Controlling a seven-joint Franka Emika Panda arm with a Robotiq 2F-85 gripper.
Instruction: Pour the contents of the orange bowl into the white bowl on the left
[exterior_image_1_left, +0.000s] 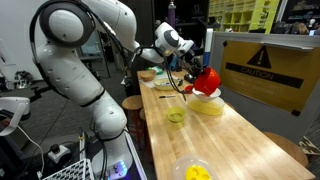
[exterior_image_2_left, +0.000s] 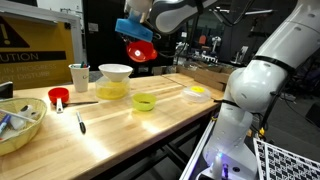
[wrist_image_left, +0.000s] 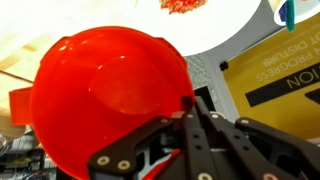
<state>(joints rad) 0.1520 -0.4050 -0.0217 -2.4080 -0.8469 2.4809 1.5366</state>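
Observation:
The robot's gripper should next turn upright and set the orange bowl (exterior_image_1_left: 209, 77) down on the bare tabletop beside the yellow-green bowl to let go of its rim, since the orange bowl looks empty inside.
My gripper (wrist_image_left: 192, 106) is shut on the rim of the orange bowl (wrist_image_left: 105, 100) and holds it in the air, tipped steeply on its side. In both exterior views the orange bowl (exterior_image_1_left: 209, 77) (exterior_image_2_left: 140, 51) hangs just above the white bowl (exterior_image_1_left: 203, 92) (exterior_image_2_left: 115, 71), with the gripper (exterior_image_2_left: 135, 32) over it. The white bowl sits stacked on a pale yellow bowl (exterior_image_1_left: 208, 105) (exterior_image_2_left: 112, 91). In the wrist view the white bowl (wrist_image_left: 235, 25) lies beyond the orange bowl's rim with small reddish pieces (wrist_image_left: 182, 5) in it. The orange bowl's inside looks empty.
On the wooden table (exterior_image_2_left: 170, 125) stand a small yellow-green bowl (exterior_image_2_left: 145, 101), a whitish dish with yellow pieces (exterior_image_2_left: 195, 92), a white cup (exterior_image_2_left: 78, 77), a small red cup (exterior_image_2_left: 58, 97), a loose marker (exterior_image_2_left: 80, 122) and a bowl of markers (exterior_image_2_left: 20, 125). A yellow caution sign (exterior_image_1_left: 265, 65) stands behind.

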